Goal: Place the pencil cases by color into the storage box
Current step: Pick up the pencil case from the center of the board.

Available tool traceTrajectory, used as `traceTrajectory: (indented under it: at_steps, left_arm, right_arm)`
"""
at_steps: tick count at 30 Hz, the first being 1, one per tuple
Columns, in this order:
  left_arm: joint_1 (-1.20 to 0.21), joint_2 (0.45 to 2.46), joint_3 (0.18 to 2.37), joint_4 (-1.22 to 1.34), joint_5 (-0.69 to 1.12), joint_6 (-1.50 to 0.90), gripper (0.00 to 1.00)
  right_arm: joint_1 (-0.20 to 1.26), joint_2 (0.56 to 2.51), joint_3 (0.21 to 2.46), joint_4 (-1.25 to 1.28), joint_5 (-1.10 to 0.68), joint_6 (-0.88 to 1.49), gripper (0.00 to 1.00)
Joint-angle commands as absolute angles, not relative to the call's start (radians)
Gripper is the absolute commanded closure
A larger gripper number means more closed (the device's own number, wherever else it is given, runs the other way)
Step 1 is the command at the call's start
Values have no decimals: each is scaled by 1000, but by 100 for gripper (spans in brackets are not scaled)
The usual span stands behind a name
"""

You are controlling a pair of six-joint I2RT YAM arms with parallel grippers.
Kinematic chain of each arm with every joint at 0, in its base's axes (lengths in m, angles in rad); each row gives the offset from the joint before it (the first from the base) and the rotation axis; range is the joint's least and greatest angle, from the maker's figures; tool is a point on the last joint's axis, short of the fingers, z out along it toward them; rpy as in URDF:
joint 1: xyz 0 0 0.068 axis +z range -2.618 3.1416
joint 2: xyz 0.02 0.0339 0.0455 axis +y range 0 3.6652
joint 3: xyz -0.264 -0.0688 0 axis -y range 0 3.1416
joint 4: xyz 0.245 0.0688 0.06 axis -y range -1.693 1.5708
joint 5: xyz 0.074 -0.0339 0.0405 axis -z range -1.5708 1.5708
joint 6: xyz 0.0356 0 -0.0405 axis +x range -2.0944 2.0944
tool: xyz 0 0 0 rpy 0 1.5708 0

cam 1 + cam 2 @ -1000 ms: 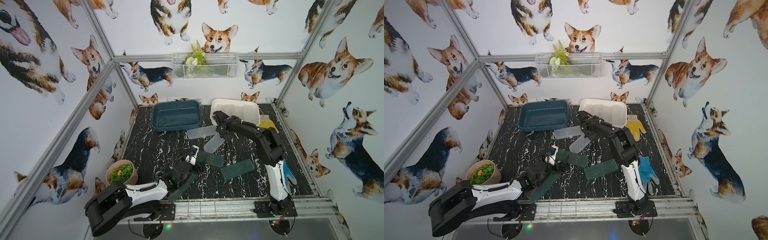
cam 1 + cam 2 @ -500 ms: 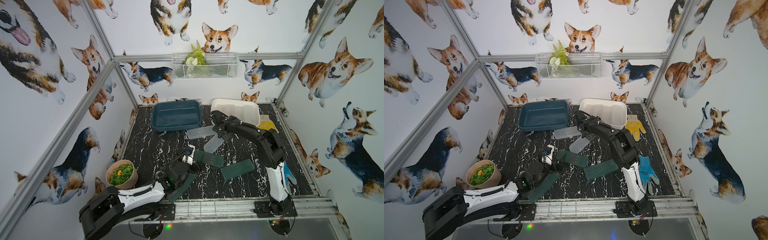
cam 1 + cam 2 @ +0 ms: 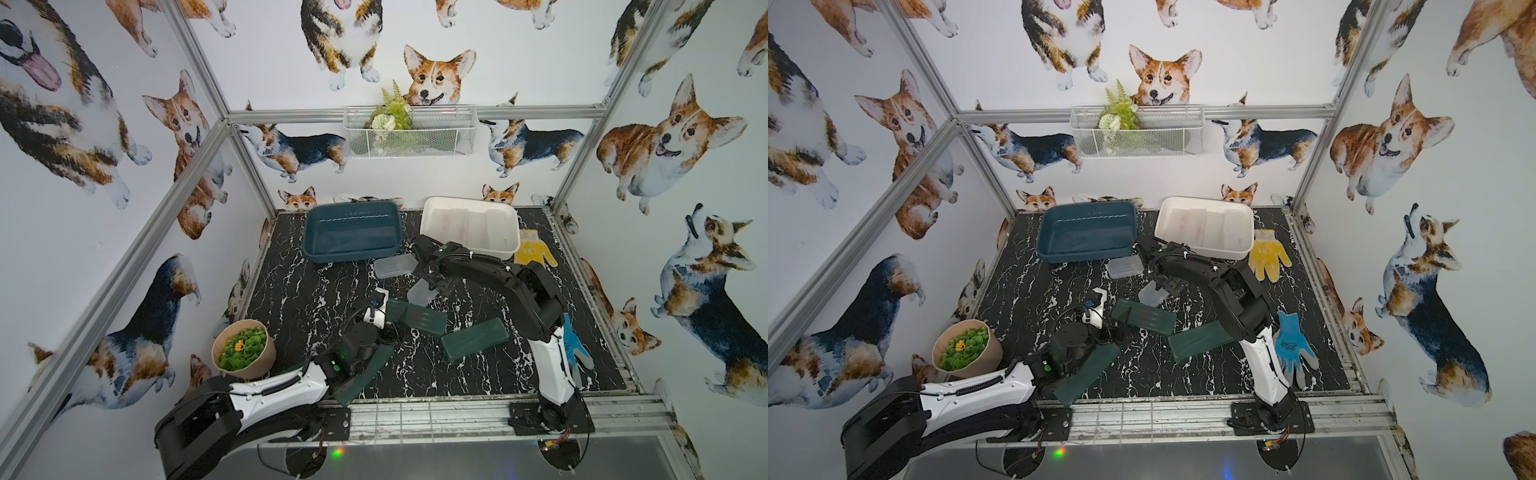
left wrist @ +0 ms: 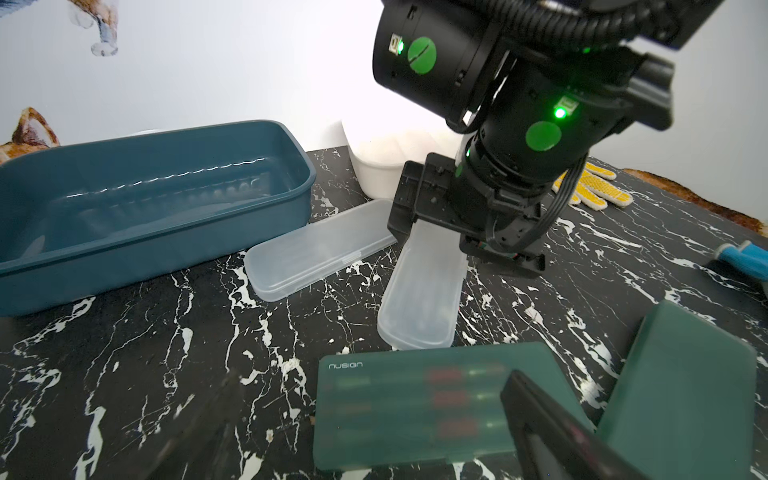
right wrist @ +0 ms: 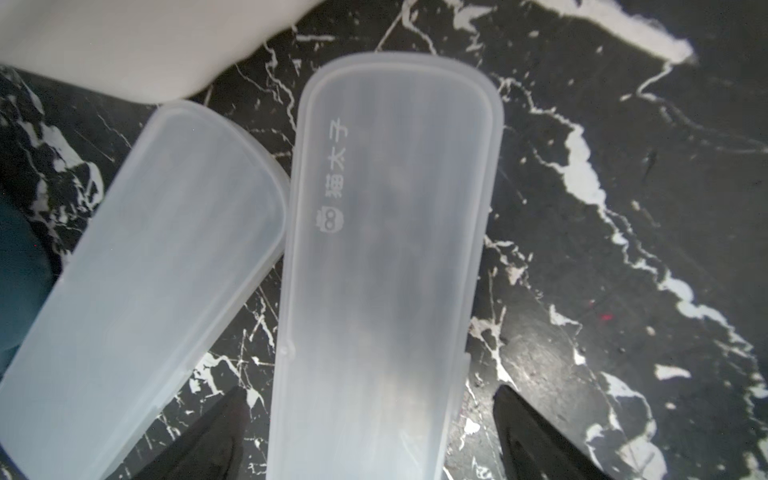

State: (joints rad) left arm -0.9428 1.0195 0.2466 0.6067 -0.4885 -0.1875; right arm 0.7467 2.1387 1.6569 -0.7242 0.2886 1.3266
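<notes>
My right gripper is above a frosted white pencil case point(image 3: 421, 293) point(image 5: 369, 384), which is between its open fingers. It should lower those fingers along the long sides of the case and close.
Two frosted white pencil cases lie on the black marble table: one point(image 3: 392, 266) by the teal storage box point(image 3: 309, 249), one point(image 3: 420, 293) under my right gripper point(image 3: 436, 282). In the right wrist view that gripper point(image 5: 365, 432) is open, its fingers point(image 5: 536, 436) standing apart on either side of the case point(image 5: 390, 249). Frosted cases lie in the white storage box point(image 3: 428, 232). Three dark green cases lie nearer: one point(image 3: 417, 318), one point(image 3: 473, 343), one point(image 3: 365, 374) under my left arm. My left gripper point(image 4: 374, 424) is open just over the first green case point(image 4: 415, 403).
A yellow glove point(image 3: 534, 251) lies right of the white box. A blue glove point(image 3: 575, 349) lies by the right arm's base. A potted plant point(image 3: 243, 349) stands at front left. A wire basket point(image 3: 409, 131) hangs on the back wall.
My right gripper's jaws have gone from shut to wide open and have come down over the frosted case. The left arm has shifted slightly to the left.
</notes>
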Motion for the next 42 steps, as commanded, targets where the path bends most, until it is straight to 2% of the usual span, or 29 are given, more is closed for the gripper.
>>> traceTrajectory:
  at_steps: [1,15,18,23,28,42]
  left_arm:
    - [-941,1002,250,596,-502,-206,0]
    - [-941,976,239,589,-508,-212,0]
    - [-939,969,233,589,-513,-210,0]
    - [-940,961,230,588,-517,-210,0]
    - [-939,953,234,580,-517,-212,0]
    - [-939,933,255,538,-530,-222,0]
  right_arm:
    - [749,2158,1667,-771,258,1392,7]
    - [762,2235,1733,-799,212,1420,10]
    - [766,2257,1749,-799,196,1431,14]
    - [770,2261,1747,-787,202,1436,26]
    - [780,2235,1744,-785,236,1433,31]
    - [795,2156,1763,-743,255,1427,33]
